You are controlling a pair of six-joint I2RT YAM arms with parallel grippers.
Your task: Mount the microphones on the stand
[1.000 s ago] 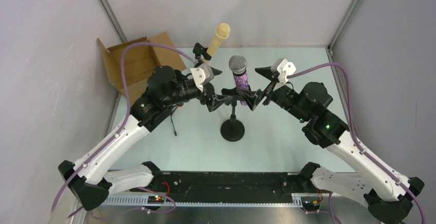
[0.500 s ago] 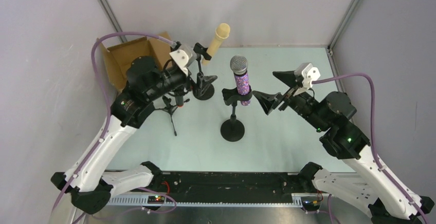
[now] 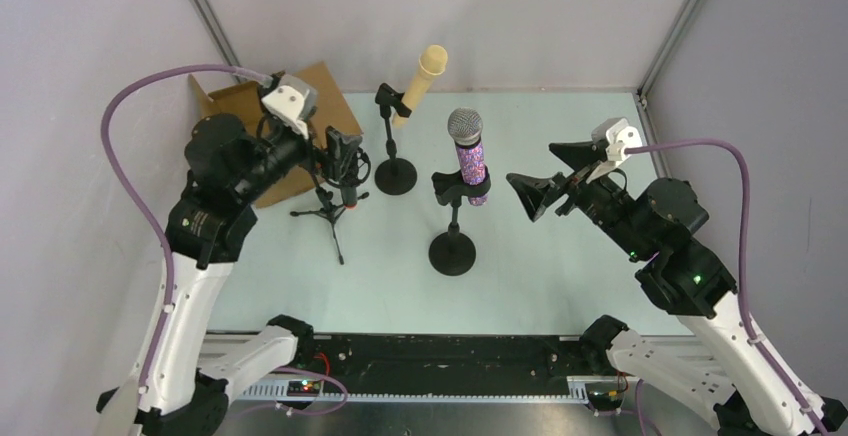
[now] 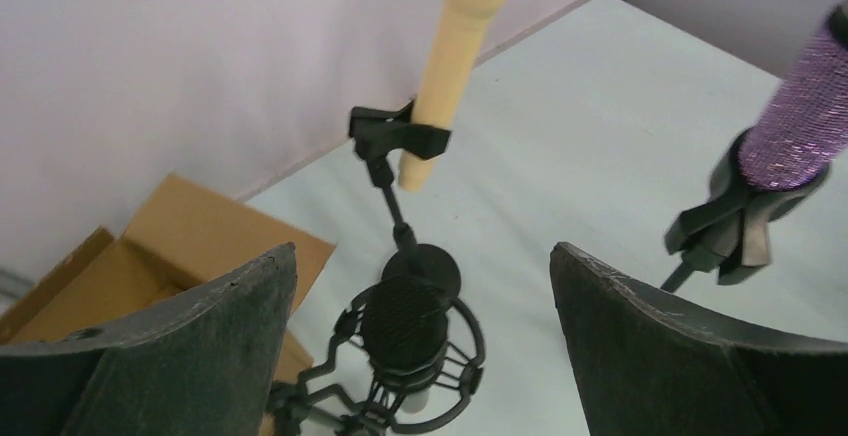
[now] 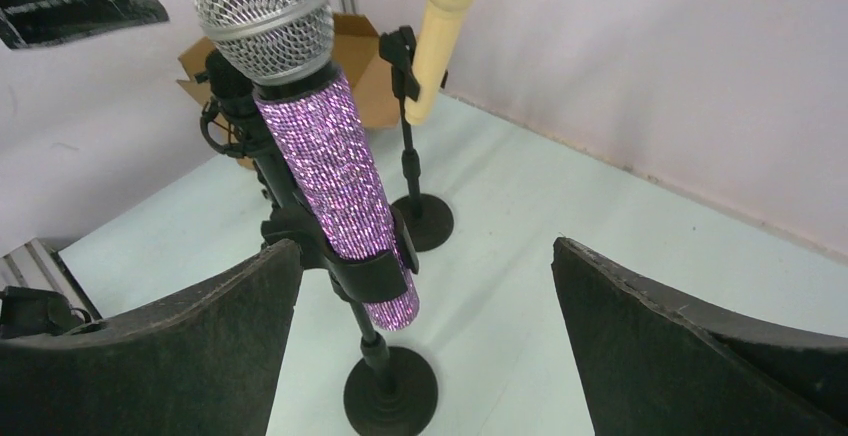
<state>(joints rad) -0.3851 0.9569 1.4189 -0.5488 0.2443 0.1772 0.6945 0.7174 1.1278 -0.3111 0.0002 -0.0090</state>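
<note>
I need to move my right gripper left in the top view next and turn it onto the clip around the purple microphone, because there is still a gap between them.
Each of the three microphones sits in a stand. The cream-beige one [image 3: 427, 69] leans in a clip on the far stand [image 3: 396, 176]. Upright in the centre stand [image 3: 452, 253] is the purple glitter one [image 3: 468, 161] with its silver mesh head. The black one [image 3: 343, 164] hangs in a shock mount on a small tripod [image 3: 328, 218]. My left gripper [image 3: 328, 154] hovers open just above and left of the black microphone [image 4: 405, 321], apart from it. To the right of the purple microphone [image 5: 340, 181] my right gripper [image 3: 545, 178] stands open, holding nothing.
An open cardboard box [image 3: 236, 106] stands at the back left, partly behind my left arm. Grey walls close in the table [image 3: 560, 286] on three sides. Tripod legs spread over the table near my left arm.
Both arms have drawn away from the centre stand: the left gripper swung left to above the tripod microphone, the right pulled back to the right. Both stayed open.
</note>
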